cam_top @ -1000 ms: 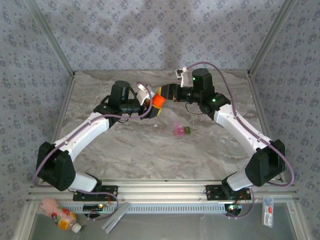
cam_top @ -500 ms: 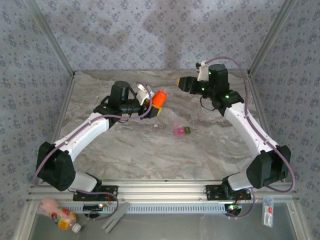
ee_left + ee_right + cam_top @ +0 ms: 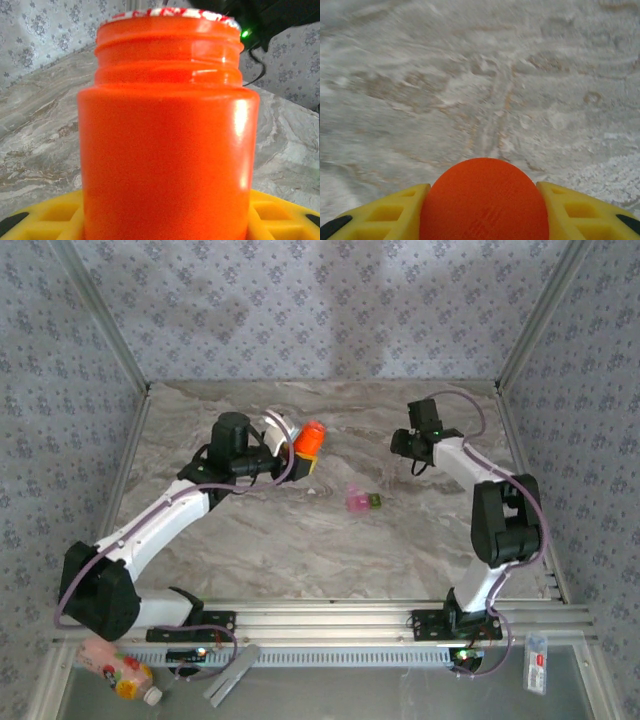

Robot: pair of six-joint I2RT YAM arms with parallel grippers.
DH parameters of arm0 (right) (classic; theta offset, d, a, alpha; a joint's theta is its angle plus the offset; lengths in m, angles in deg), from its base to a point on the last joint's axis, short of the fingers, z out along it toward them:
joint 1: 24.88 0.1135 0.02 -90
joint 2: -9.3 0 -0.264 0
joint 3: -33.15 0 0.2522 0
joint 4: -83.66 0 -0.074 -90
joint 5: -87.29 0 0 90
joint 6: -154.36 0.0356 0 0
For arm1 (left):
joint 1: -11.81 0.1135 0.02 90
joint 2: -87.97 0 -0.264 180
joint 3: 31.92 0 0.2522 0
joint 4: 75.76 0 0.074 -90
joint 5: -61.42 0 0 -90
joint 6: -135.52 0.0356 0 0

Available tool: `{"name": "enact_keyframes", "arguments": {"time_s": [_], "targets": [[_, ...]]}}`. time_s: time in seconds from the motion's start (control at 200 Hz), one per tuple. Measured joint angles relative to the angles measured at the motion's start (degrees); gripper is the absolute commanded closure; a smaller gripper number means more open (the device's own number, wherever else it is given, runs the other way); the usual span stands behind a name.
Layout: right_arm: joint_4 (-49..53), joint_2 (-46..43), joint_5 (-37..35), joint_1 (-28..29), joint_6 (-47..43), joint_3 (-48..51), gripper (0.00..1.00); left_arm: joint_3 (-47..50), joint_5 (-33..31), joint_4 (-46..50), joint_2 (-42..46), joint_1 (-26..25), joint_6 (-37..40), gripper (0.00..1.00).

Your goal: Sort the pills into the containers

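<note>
The right gripper will next lower the round orange cap (image 3: 484, 200) to the bare marble below and let go of it there, since that part of the tabletop is clear.
My left gripper (image 3: 303, 456) is shut on a small orange bottle (image 3: 309, 439) and holds it above the table's back left; the left wrist view has the bottle (image 3: 167, 150) close up, uncapped, with a white-and-red seal over its mouth. My right gripper (image 3: 399, 443) at the back right is shut on the round orange cap (image 3: 484, 200), set between its yellow fingers (image 3: 395, 212). The containers (image 3: 362, 501), a small pink and green case, lie on the marble table between the arms. The pills are hidden.
Patterned walls and aluminium posts close in the table (image 3: 300, 550) on three sides. On the front ledge lie a pink bottle (image 3: 115, 668), a grey strip (image 3: 232, 672) and a small packet (image 3: 537, 663).
My right gripper has come away from the bottle with the cap and swung to the right, its arm folding back. My left gripper has kept hold of the bottle and shifted only slightly.
</note>
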Motion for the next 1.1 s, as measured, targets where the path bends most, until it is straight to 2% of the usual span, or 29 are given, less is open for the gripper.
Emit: {"name": "enact_keyframes", "arguments": {"time_s": [0.22,0.425,0.625,0.894,0.989,1.054,1.099], "targets": [[1.0,3.6,-4.3,-0.1,1.1,0.0,0.58,0.2,-0.6,-0.5,1.2,0.0,-0.2,1.00],[1.0,5.5,-4.7,-0.5,2.6,0.0,0.48,0.2,-0.9,-0.4,1.7,0.0,-0.2,1.00],[2.1,9.3,-4.0,-1.0,3.7,0.0,0.45,0.2,-1.0,-0.4,2.2,0.0,-0.6,1.00],[0.8,9.7,-1.9,-1.2,5.5,0.8,0.20,0.2,-1.7,0.1,3.4,0.0,-0.6,1.00],[0.5,8.0,-1.1,-1.2,5.5,2.3,0.11,0.2,-2.0,0.5,3.8,0.0,-0.6,1.00],[1.2,5.9,-0.9,-1.4,5.6,4.1,0.01,0.2,-2.1,0.8,3.8,0.0,-0.6,1.00],[1.9,4.2,-0.7,-1.6,5.7,5.1,0.00,0.2,-2.3,1.0,3.8,0.0,-0.6,1.00]]}}
